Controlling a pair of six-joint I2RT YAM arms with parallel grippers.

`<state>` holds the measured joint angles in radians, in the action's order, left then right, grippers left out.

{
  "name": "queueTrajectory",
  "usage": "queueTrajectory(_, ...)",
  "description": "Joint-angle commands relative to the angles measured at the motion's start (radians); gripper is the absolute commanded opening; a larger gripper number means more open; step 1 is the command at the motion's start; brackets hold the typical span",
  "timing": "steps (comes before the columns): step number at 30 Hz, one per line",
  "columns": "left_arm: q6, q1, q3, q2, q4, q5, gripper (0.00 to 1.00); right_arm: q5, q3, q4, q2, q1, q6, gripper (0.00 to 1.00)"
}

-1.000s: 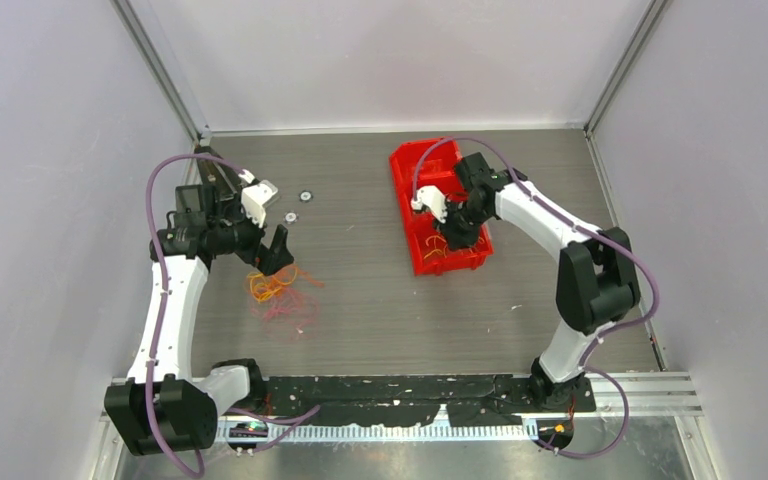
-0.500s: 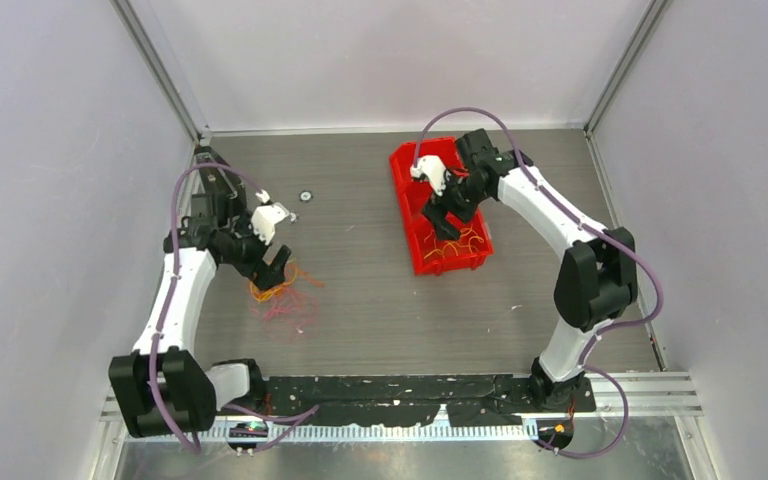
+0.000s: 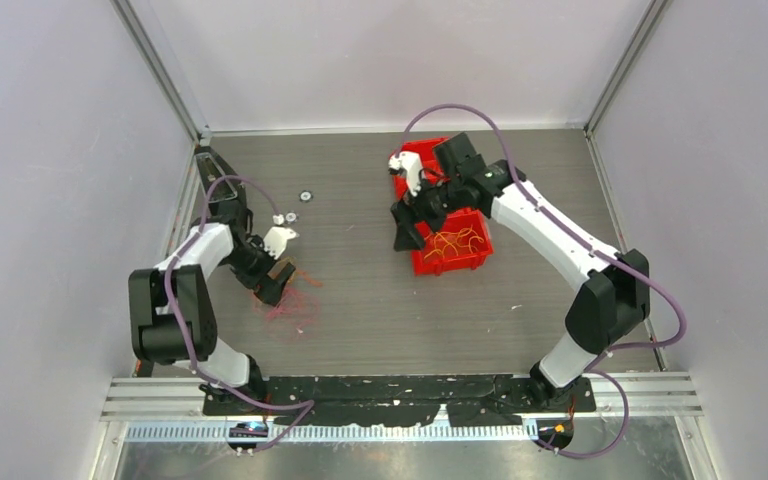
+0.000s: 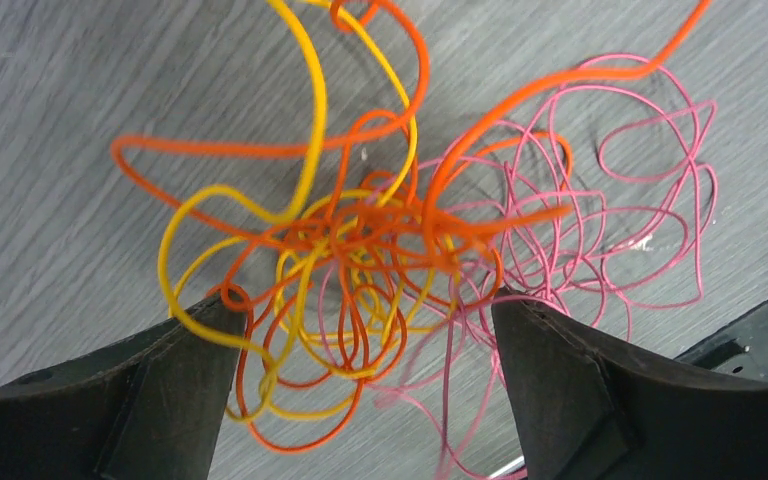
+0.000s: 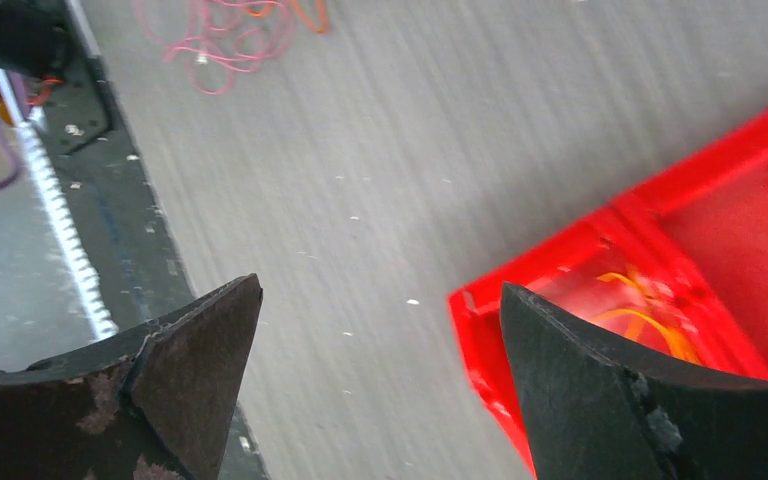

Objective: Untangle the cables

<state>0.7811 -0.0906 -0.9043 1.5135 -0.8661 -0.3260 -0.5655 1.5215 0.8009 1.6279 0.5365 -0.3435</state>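
Observation:
My left gripper needs to move slightly to the right in the top view next and close on the orange and yellow loops, because they lie between its open fingers.
The cables (image 4: 360,240) are a tangle of thin orange, yellow and pink loops lying on the grey table (image 3: 360,300). From above the tangle (image 3: 292,303) shows just below my left gripper (image 3: 278,284). In the wrist view my left gripper (image 4: 360,305) is open and straddles the tangle's near edge. A few loops lie over the tip of its left finger (image 4: 110,400). My right gripper (image 3: 407,226) is open and empty, hanging just left of the red bin (image 3: 455,266). Orange and yellow strands (image 3: 455,241) lie in the bin's near compartment.
A small metal ring (image 3: 305,196) lies on the table behind the left gripper. The black base strip (image 3: 410,386) runs along the near edge. In the right wrist view, the red bin's corner (image 5: 580,270) sits under the right finger, and pink loops (image 5: 225,35) lie far off.
My right gripper opened, left orange and yellow strands in the bin, and moved left out of it. My left arm folded and brought its open gripper down over the tangle.

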Motion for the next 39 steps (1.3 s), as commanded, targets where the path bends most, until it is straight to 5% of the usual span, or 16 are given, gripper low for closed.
queueTrajectory(1,-0.107,0.042,-0.072,0.063,0.008,-0.006,0.93,-0.077,-0.036,-0.114,0.021,0.057,0.191,0.95)
queueTrajectory(4,-0.138,0.118,-0.032,0.069,0.04,0.03,0.88,-0.071,-0.052,-0.152,0.046,0.068,0.229,0.92)
queueTrajectory(7,-0.191,0.179,-0.007,0.057,0.069,0.027,0.68,-0.042,-0.08,-0.205,0.048,0.069,0.265,0.89)
queueTrajectory(13,-0.368,0.174,-0.149,0.116,-0.047,-0.202,0.0,0.019,-0.159,-0.345,0.041,0.073,0.36,0.85)
queueTrajectory(21,-0.581,-0.014,-0.136,0.151,0.033,-0.295,0.0,0.048,-0.205,-0.448,0.091,0.177,0.384,0.6)
queueTrajectory(29,-0.642,-0.051,-0.132,0.197,0.039,-0.305,0.0,0.107,-0.171,-0.562,0.209,0.346,0.383,0.54)
queueTrajectory(39,-0.702,-0.052,-0.089,0.167,0.089,-0.29,0.0,0.11,-0.123,-0.749,0.372,0.428,0.782,0.52)
